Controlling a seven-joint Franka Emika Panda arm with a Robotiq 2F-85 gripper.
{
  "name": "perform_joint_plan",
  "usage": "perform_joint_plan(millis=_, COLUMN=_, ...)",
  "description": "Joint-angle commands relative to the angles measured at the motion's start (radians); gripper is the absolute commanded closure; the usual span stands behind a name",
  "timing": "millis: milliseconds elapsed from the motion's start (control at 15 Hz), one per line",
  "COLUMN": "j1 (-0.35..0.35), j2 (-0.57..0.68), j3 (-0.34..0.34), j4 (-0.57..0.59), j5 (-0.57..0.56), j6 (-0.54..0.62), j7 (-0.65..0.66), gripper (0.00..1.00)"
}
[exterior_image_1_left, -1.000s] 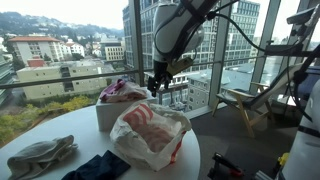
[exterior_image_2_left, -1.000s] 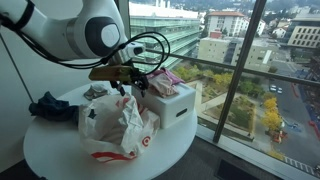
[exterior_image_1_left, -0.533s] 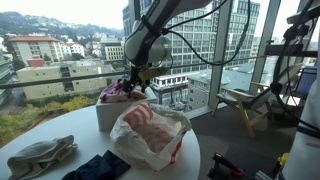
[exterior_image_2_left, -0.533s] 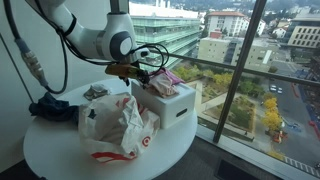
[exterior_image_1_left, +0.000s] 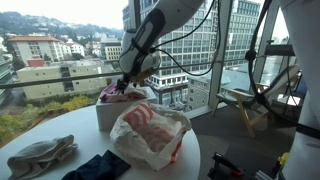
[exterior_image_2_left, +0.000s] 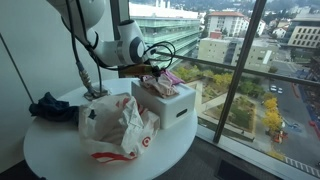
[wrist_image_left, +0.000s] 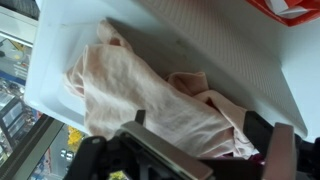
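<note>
My gripper lowers to the pale pink cloth (wrist_image_left: 125, 85) next, then grabs its folds.
A white box (exterior_image_1_left: 105, 117) stands on the round white table (exterior_image_1_left: 60, 127), near the window side. It holds a pale pink cloth (wrist_image_left: 125, 85) with some darker pink fabric beside it. My gripper (exterior_image_1_left: 128, 88) hangs right over the box, also seen in an exterior view (exterior_image_2_left: 152, 72). In the wrist view the gripper (wrist_image_left: 200, 135) is open, with its fingers spread on either side of the pink cloth and close above it. I cannot tell if the fingertips touch the cloth.
A white plastic bag with red stripes (exterior_image_1_left: 150, 135) lies in front of the box, also in an exterior view (exterior_image_2_left: 115, 125). A grey cloth (exterior_image_1_left: 40, 155) and a dark blue cloth (exterior_image_1_left: 98, 167) lie on the table. Window glass is just behind the box.
The arm has swung from beside the box to over it and come down toward the pink cloth. The bag and cloths have not moved.
</note>
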Motion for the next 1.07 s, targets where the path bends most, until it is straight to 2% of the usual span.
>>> perform_joint_plan(millis=0, j1=0.05, j2=0.127, j3=-0.089, j4=0.135, j5=-0.07, j6=0.067, j7=0.064, gripper=0.0)
perform_joint_plan(millis=133, j1=0.064, j2=0.18, j3=-0.127, j4=0.188, j5=-0.068, j6=0.102, j7=0.095, gripper=0.0)
perform_joint_plan(millis=467, j1=0.078, j2=0.252, j3=-0.177, j4=0.257, j5=-0.038, j6=0.105, j7=0.145, gripper=0.0)
perform_joint_plan(millis=733, j1=0.073, j2=0.257, j3=-0.17, j4=0.252, j5=-0.013, j6=0.086, j7=0.158, gripper=0.0)
perform_joint_plan(millis=800, j1=0.068, j2=0.249, j3=-0.161, j4=0.244, j5=-0.005, j6=0.086, j7=0.155, gripper=0.25)
perform_joint_plan(millis=867, j1=0.075, j2=0.245, j3=-0.168, j4=0.238, j5=-0.006, j6=0.095, j7=0.163, gripper=0.27)
perform_joint_plan(millis=1000, j1=0.075, j2=0.233, j3=-0.161, j4=0.225, j5=0.003, j6=0.097, j7=0.162, gripper=0.42)
